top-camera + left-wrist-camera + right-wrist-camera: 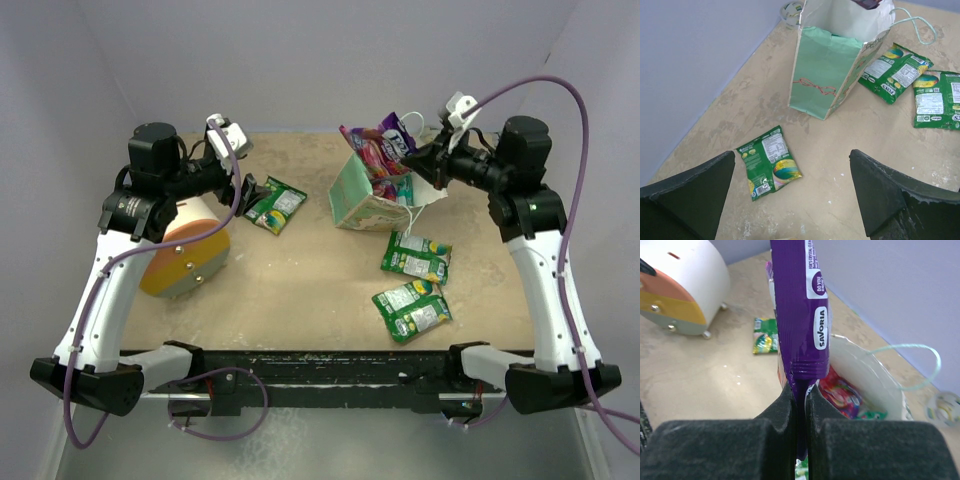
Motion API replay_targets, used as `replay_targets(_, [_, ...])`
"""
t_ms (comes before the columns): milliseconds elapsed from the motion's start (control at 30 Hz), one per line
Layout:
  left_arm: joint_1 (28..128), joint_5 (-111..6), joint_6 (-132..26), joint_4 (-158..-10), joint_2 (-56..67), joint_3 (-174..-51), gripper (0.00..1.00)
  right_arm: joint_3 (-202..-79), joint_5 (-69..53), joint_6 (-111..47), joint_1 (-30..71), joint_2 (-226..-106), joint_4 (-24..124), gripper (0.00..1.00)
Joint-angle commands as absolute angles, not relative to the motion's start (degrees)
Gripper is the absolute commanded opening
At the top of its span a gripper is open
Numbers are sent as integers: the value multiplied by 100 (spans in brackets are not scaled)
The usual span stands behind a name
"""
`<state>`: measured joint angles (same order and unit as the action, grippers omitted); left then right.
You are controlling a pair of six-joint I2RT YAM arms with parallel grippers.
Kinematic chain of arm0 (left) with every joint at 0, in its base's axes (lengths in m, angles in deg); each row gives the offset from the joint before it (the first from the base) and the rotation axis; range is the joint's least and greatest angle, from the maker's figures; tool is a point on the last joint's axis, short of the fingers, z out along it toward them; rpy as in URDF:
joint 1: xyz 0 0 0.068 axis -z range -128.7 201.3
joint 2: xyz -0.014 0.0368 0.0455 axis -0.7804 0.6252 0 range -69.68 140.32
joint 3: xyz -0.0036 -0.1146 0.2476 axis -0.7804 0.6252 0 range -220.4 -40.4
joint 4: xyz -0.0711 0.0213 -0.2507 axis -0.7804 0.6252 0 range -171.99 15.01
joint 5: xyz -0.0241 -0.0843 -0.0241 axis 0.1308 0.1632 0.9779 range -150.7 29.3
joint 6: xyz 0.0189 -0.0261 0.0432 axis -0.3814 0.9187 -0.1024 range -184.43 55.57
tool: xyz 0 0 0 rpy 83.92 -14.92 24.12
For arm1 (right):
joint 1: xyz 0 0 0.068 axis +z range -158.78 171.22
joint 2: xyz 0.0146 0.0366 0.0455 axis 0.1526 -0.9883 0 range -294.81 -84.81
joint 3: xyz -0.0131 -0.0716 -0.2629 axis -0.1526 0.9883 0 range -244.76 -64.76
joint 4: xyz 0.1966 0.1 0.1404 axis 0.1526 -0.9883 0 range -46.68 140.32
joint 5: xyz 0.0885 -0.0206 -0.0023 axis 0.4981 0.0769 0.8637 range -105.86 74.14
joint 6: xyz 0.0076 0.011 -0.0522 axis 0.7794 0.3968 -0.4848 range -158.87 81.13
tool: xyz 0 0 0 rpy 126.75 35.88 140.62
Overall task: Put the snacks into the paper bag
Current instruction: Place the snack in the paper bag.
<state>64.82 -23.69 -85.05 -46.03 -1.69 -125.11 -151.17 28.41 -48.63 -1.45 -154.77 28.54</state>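
The purple packet goes down with my right gripper into the bag's opening [392,189] [860,385] next, to the left in the top view. It stands above the bag's rim and goes in for the release.
The paper bag [362,197] stands at the back middle of the table, its mouth open, with colourful snacks [372,154] lying inside. My right gripper [420,160] is shut on a purple snack packet [398,133] and holds it upright over the bag's mouth. In the right wrist view the purple packet [800,305] is pinched in the right gripper [800,390] above the bag's inside [867,377]. My left gripper [247,190] is open and empty above a green packet [276,206], also in the left wrist view [769,161]. Two green packets [416,255] [411,308] lie in front of the bag.
A big cream drum-shaped object with an orange end [188,252] lies at the left, under the left arm. White walls close in the table on the back and sides. A small round thing [791,11] lies by the back wall behind the bag.
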Motion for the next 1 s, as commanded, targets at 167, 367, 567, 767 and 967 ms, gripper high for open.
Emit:
replay_targets(167, [6444, -2310, -8650, -4713, -126, -12506, 99, -14761, 1010, -5684, -333, -14928, 2440, 0])
replay_targets(367, [6440, -2248, -8658, -4712, -116, -12482, 99, -14907, 721, -6072, -333, -15318, 2105, 0])
replay_targets(567, [6440, -2225, -8692, -4694, -139, -12450, 99, -15060, 1190, -6451, -320, -15911, 1793, 0])
replay_targets(767, [6444, -2127, -8701, -4696, -139, -12415, 99, -15082, 1261, -6185, -241, -16322, 2127, 0])
replay_targets(967, [6438, -2096, -8702, -4694, -132, -12408, 99, -15553, 1029, -5705, 84, -17060, 2467, 0])
